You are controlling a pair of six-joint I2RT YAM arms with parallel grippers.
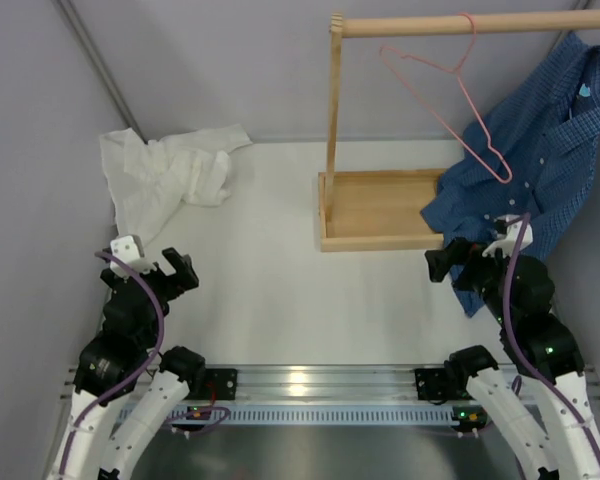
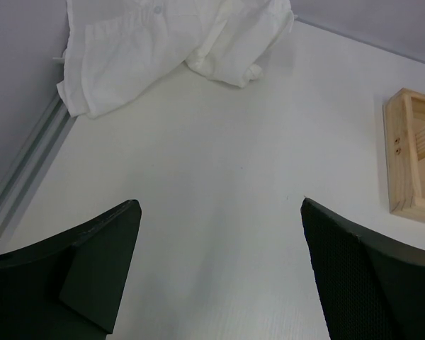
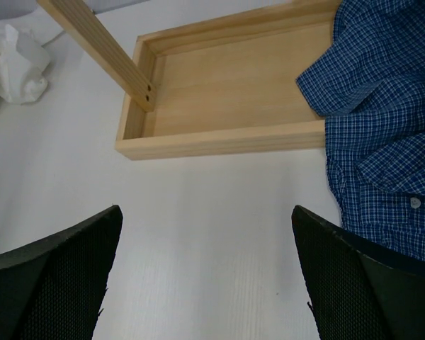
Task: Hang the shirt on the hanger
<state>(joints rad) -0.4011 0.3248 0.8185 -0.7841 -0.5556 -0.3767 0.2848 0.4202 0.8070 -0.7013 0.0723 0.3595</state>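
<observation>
The shirt (image 1: pixel 170 172) lies beyond my fingers, so my left gripper will next reach outward and down onto the shirt's edge facing the wooden post.
The white shirt (image 1: pixel 170 172) lies crumpled on the table at the far left against the wall; it also shows at the top of the left wrist view (image 2: pixel 163 49). The pink wire hanger (image 1: pixel 450 95) hangs by its hook from the wooden rail (image 1: pixel 460 24) at the back right. My left gripper (image 1: pixel 170 268) is open and empty, near the table's front left, short of the shirt. My right gripper (image 1: pixel 448 262) is open and empty, just in front of the wooden base tray (image 1: pixel 380 208).
A blue checked shirt (image 1: pixel 535 165) hangs from the rail's right end and drapes onto the tray and table, close to my right arm. The wooden frame's upright post (image 1: pixel 333 105) rises from the tray. Grey walls stand at left and back.
</observation>
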